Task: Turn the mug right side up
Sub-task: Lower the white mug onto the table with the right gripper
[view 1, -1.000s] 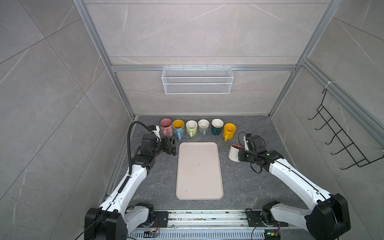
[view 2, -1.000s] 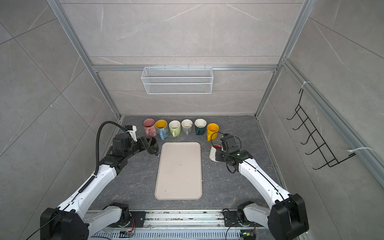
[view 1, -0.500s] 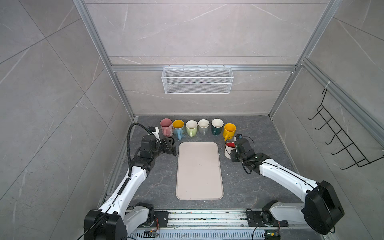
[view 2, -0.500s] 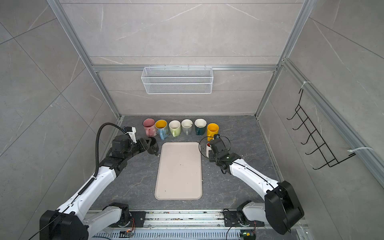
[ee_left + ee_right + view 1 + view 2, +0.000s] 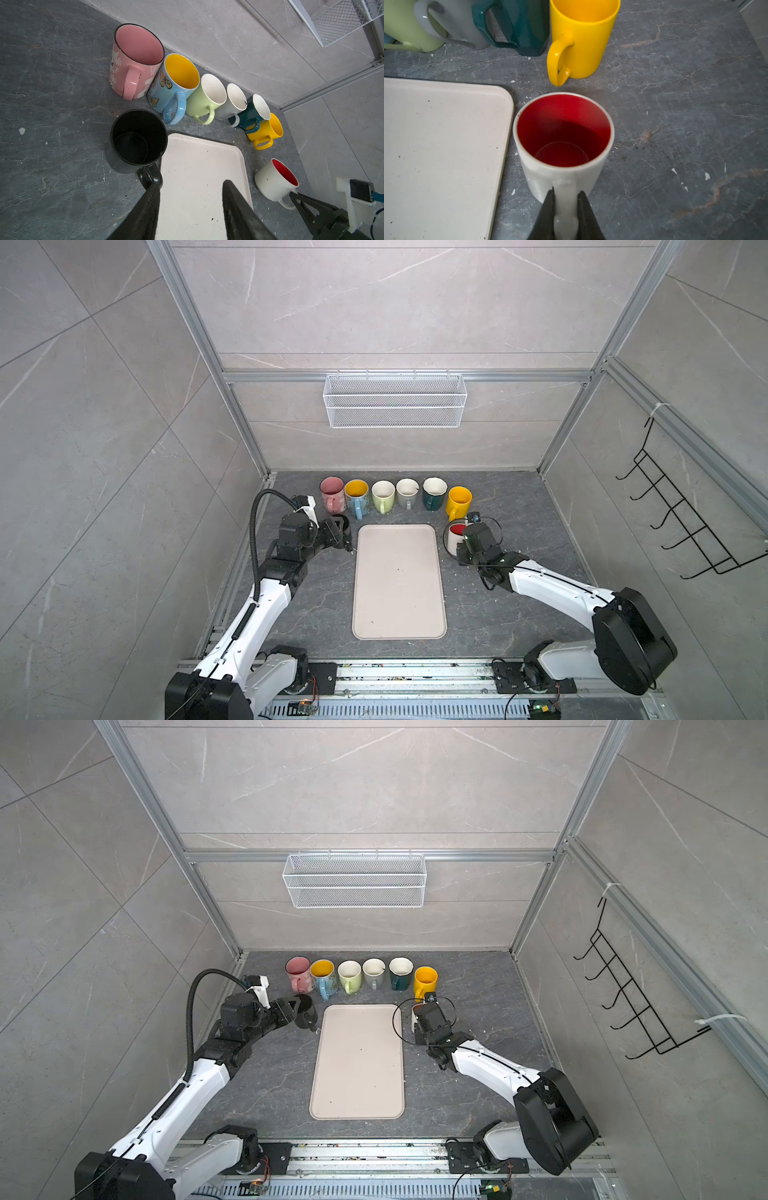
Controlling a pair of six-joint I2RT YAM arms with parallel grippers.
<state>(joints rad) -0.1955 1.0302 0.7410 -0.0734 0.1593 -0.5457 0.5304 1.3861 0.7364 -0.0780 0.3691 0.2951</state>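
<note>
The white mug goes down and slightly back onto the table beside the tray next, and my right gripper releases its handle, since the mug's opening faces up.
The mug, white with a red inside, is held mouth up just above the grey table, right of the tray; it also shows in both top views. My right gripper is shut on its handle. A black mug stands mouth up at the tray's far left corner. My left gripper is open over the tray edge with nothing between its fingers; one finger sits beside the black mug's handle.
A cream tray lies in the middle. Several upright mugs line the back wall, from a pink mug to a yellow mug close behind the white one. A wire basket hangs on the wall.
My right gripper has carried the white mug left and towards the back, next to the tray, where it now holds it mouth up. The left arm has hardly moved.
</note>
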